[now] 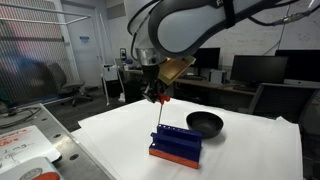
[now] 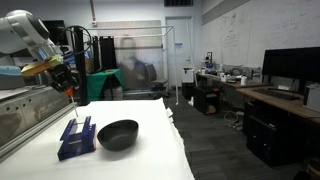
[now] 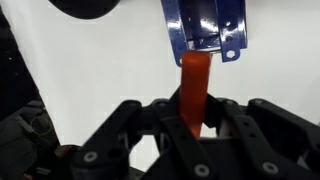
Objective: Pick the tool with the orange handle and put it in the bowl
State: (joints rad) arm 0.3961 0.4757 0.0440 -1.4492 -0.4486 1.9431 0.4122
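Note:
The tool (image 3: 194,88) is still hanging away from the bowl, so I should next move my gripper past the rack and over the open middle of the black bowl, then lower the tool and let go.
My gripper (image 1: 157,96) is shut on the orange handle of the tool (image 3: 194,88) and holds it upright above the blue rack (image 1: 177,143). The thin dark shaft (image 1: 158,120) hangs down towards the rack's far end. In the wrist view the orange handle sits between the black fingers (image 3: 190,125), with the blue rack (image 3: 205,28) below it. The black bowl (image 1: 205,123) rests on the white table next to the rack. In an exterior view the gripper (image 2: 68,88) hangs over the rack (image 2: 77,137), and the bowl (image 2: 118,134) sits beside it.
The white table (image 1: 250,150) ends in edges on all sides. A grey bench with papers (image 1: 25,145) stands beside it. Desks with monitors (image 1: 258,68) and chairs stand behind.

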